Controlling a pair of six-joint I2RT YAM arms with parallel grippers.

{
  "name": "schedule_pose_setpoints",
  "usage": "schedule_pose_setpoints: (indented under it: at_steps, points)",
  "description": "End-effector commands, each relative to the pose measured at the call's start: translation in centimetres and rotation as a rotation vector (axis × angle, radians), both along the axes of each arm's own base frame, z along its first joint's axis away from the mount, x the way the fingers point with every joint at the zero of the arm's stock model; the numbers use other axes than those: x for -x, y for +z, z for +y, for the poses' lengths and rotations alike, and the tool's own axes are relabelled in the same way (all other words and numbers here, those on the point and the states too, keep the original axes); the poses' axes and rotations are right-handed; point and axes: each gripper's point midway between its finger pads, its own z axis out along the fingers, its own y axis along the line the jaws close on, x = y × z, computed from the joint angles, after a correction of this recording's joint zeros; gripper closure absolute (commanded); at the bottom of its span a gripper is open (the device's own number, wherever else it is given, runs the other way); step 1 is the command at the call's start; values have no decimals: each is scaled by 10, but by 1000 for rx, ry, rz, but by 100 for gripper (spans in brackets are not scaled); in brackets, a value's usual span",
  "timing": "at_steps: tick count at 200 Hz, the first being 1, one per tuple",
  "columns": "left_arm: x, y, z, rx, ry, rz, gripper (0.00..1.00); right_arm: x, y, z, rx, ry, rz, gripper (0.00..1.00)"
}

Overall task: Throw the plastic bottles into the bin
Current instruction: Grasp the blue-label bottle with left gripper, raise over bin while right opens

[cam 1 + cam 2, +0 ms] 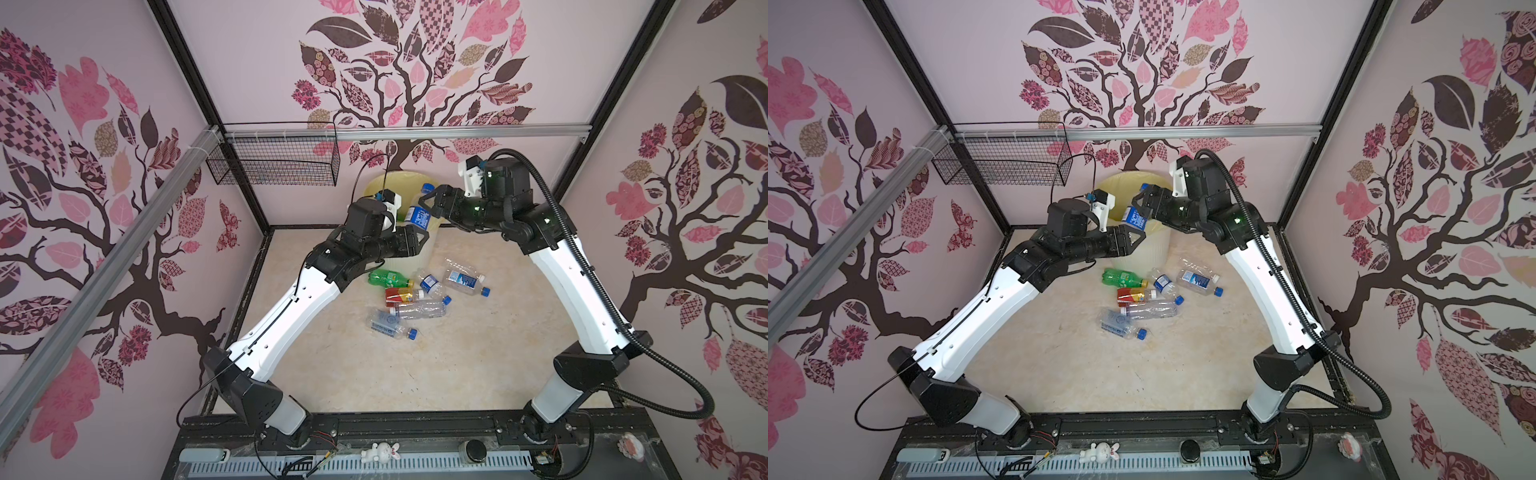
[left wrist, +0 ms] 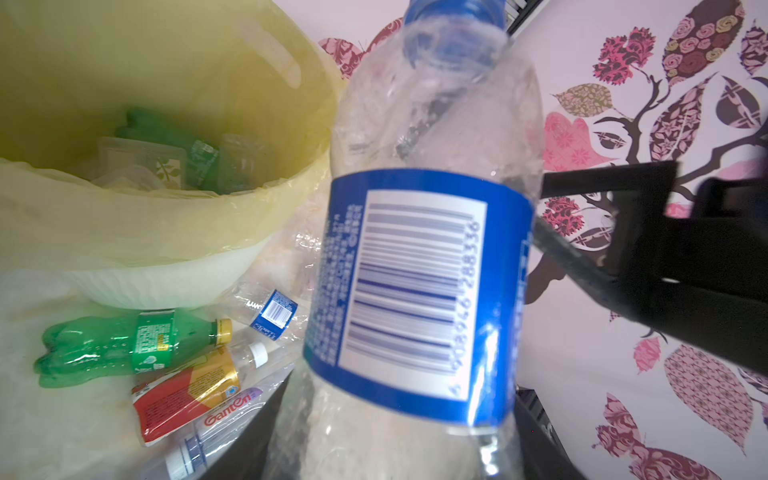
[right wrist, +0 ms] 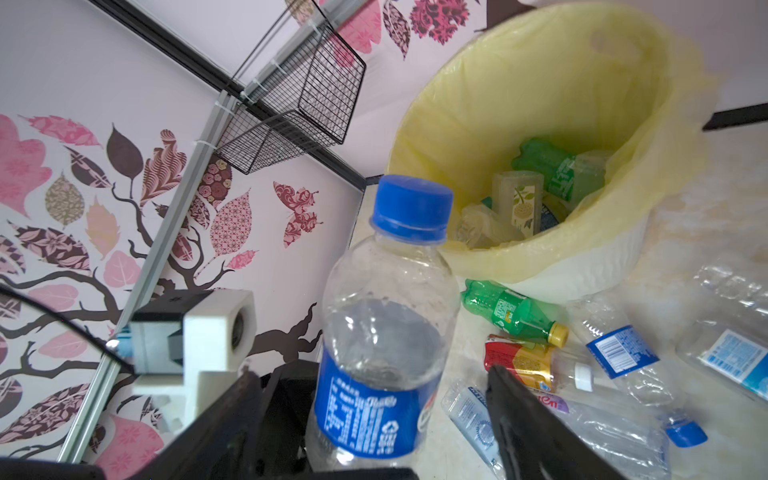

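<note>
My left gripper rises next and carries the blue-capped bottle outward over the bin's opening [image 1: 405,186] [image 2: 172,120] to release it there, since the bottle still hangs short of that opening.
A clear plastic bottle [image 1: 417,214] with a blue label and blue cap is held in the air just in front of the bin [image 1: 384,187], a cream wastebasket with a yellow liner. My left gripper [image 1: 415,242] is shut on its base [image 2: 390,440]. My right gripper [image 1: 432,203] stands open around the same bottle [image 3: 382,332], and one finger [image 3: 523,419] is clearly apart from it. Several more plastic bottles lie on the floor before the bin: a green one [image 1: 386,277], a red-labelled one [image 1: 401,296] and clear ones [image 1: 463,277]. Inside the bin lie a green bottle [image 3: 557,170] and clear ones.
A black wire mesh basket [image 1: 274,164] hangs on the rail at the back left, above and left of the bin. The patterned walls close in on three sides. A small rabbit figurine [image 1: 380,453] sits on the front rail between the arm bases.
</note>
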Motion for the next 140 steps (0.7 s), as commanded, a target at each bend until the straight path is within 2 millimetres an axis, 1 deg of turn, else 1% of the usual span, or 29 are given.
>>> schedule_pose_setpoints:
  at_steps: [1, 19, 36, 56, 64, 68, 70, 72, 91, 119, 140]
  points:
    - [-7, 25, 28, -48, 105, -78, 50, -3, 10, -6, 2, -12, -20, 1]
    - [-16, 28, 45, -63, 164, -89, 49, -6, 20, -12, 3, -30, -48, 0]
    - [-26, 37, 61, -78, 222, -113, 49, -6, 31, -16, 8, -46, -85, 0]
    - [-37, 58, 77, -89, 279, -178, 49, -6, 42, -20, 22, -61, -131, 0]
    - [-41, 67, 83, -90, 301, -202, 49, -8, 42, -21, 31, -66, -140, 0]
    - [-44, 68, 84, -96, 311, -207, 49, -9, 41, -21, 36, -68, -141, 1]
    - [-44, 79, 86, -84, 319, -229, 49, -9, 41, -22, 38, -70, -143, 0]
    - [-45, 83, 88, -80, 323, -240, 49, -10, 40, -22, 41, -72, -143, 0]
    - [-52, 111, 91, -70, 349, -317, 49, -12, 42, -22, 43, -73, -155, 1]
    - [-59, 154, 93, -36, 381, -434, 48, -9, 57, -27, 43, -87, -212, 0]
    - [-59, 188, 94, 6, 393, -521, 48, -5, 66, -33, 51, -103, -248, 0]
